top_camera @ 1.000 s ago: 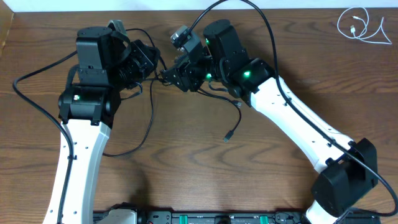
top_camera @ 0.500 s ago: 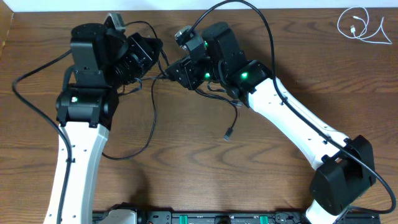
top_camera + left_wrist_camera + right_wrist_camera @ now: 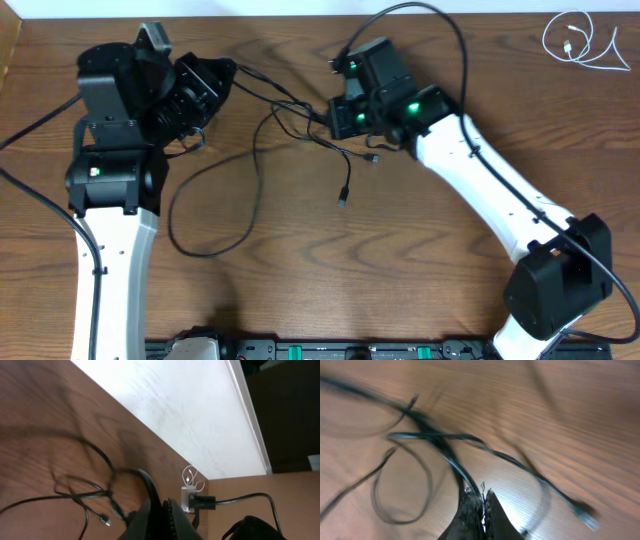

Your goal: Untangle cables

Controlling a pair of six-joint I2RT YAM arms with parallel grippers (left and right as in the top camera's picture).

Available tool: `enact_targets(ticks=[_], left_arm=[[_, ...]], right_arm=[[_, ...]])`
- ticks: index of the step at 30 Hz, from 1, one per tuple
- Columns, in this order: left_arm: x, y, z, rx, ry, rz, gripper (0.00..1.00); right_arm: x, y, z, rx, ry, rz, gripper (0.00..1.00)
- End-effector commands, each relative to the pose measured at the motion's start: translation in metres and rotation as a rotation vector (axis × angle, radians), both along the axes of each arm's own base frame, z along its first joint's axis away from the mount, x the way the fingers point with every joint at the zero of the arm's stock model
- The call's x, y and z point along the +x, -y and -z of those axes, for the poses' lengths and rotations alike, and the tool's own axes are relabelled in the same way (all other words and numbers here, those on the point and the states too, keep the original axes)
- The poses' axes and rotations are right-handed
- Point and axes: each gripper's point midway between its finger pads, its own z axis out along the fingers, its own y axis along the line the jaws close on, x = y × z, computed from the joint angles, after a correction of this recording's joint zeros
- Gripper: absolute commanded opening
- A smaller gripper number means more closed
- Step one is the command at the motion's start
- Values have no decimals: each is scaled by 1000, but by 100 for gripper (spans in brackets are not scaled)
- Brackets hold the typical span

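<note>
The raised black cable runs between my two grippers, and its loops are still tangled. I should pull my left gripper away from my right one next to work the tangle loose.
The black cables (image 3: pixel 285 97) stretch in a tangle between my two grippers across the brown table (image 3: pixel 420 260). A slack loop (image 3: pixel 200 250) hangs toward the front, and a free plug end (image 3: pixel 343 200) lies in the middle. My left gripper (image 3: pixel 226 73) is shut on a black cable (image 3: pixel 148 480) that arcs into its jaws (image 3: pixel 162 506). My right gripper (image 3: pixel 334 115) is shut on a black cable (image 3: pixel 451 460) where several strands cross, just ahead of its fingertips (image 3: pixel 482 494). A plug (image 3: pixel 585 516) lies to its right. The white cable (image 3: pixel 577 40) lies coiled at the far right corner, apart from the rest.
Thick black arm leads (image 3: pixel 440 15) run off the left side (image 3: pixel 25 125) and arch over the right arm. A black equipment bar (image 3: pixel 330 350) lines the table's front edge. A white wall strip (image 3: pixel 175 405) borders the table's far edge.
The right gripper has shut on a black cable. Both arms have moved apart, left arm leftward and right arm rightward, drawing the tangle out between them; the free plug has shifted left.
</note>
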Motion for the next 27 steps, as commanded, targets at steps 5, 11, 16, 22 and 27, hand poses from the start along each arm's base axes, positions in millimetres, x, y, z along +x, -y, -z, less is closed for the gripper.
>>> enact_targets(ticks=[5, 11, 16, 22, 27], left_arm=[[2, -71, -27, 99, 118, -159, 7], [-1, -83, -27, 218, 172, -109, 7], [-5, -78, -14, 252, 135, -71, 7], [-9, -40, 26, 335, 45, 111, 7], [-5, 9, 61, 415, 21, 326, 7]], right_arm=[[19, 144, 43, -383, -81, 358, 1], [25, 201, 48, -367, -149, 388, 1], [20, 144, 36, -142, -99, -1, 1], [18, 120, 16, -104, -53, -43, 1], [-6, 125, 23, -81, -192, 11, 1]])
